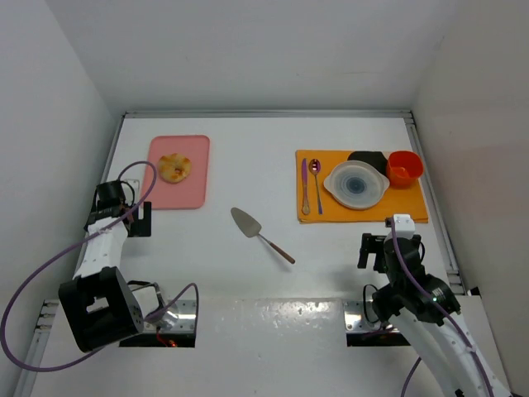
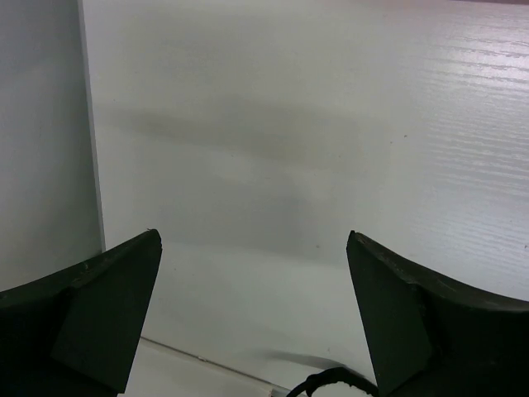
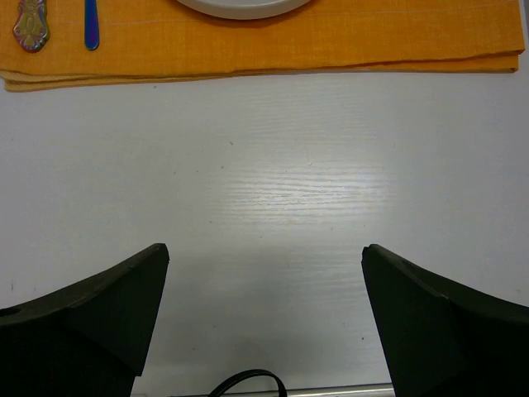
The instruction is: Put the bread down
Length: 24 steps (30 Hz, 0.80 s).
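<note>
Next, my right gripper goes to the left in the top view, turning and lowering onto the cake server's brown handle (image 1: 275, 247), as it lies below on that side.
The bread (image 1: 174, 168), a small round golden-brown bun, lies on the pink tray (image 1: 197, 192) at the far left of the table. My left gripper (image 1: 136, 217) hovers just near-left of that tray, open and empty. In the left wrist view its gripper (image 2: 254, 240) spreads wide over bare white table, and the bread is out of that view. My right gripper (image 1: 390, 248) is open and empty, just short of the orange placemat (image 1: 364, 213). The right wrist view shows the same: that gripper (image 3: 265, 250) is over bare table, with the placemat (image 3: 248, 50) ahead.
On the placemat sit a white bowl (image 1: 356, 184), a red cup (image 1: 404, 168), a black object (image 1: 368, 156), and a spoon and knife (image 1: 310, 186). A metal cake server (image 1: 260, 231) lies mid-table. White walls enclose the table; the left wall (image 2: 41, 141) is close beside my left gripper.
</note>
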Available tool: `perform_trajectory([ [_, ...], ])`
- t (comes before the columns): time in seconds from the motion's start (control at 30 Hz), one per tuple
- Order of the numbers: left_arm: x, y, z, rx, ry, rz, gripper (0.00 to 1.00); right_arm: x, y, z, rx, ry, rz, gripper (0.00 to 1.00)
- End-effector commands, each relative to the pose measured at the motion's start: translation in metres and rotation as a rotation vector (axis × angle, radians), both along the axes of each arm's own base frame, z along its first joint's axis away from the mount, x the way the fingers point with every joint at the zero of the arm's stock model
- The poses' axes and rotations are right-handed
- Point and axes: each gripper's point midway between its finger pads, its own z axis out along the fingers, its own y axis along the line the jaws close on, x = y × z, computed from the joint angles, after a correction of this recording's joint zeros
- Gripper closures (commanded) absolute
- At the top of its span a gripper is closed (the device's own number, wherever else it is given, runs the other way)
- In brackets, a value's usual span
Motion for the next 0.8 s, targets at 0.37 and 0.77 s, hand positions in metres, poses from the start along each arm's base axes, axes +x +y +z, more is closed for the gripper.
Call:
perform_trajectory([
  [0.37,0.071,0.007,0.105,-0.022,-0.182,-0.100,0.00,0.040,0.066,0.051,0.027,0.102,0.302,0.00],
  [0.77,0.112,0.004,0.073,-0.194,-0.076,-0.085,0.08,0.095,0.272,0.081,-0.073,0.274,0.920,0.20],
])
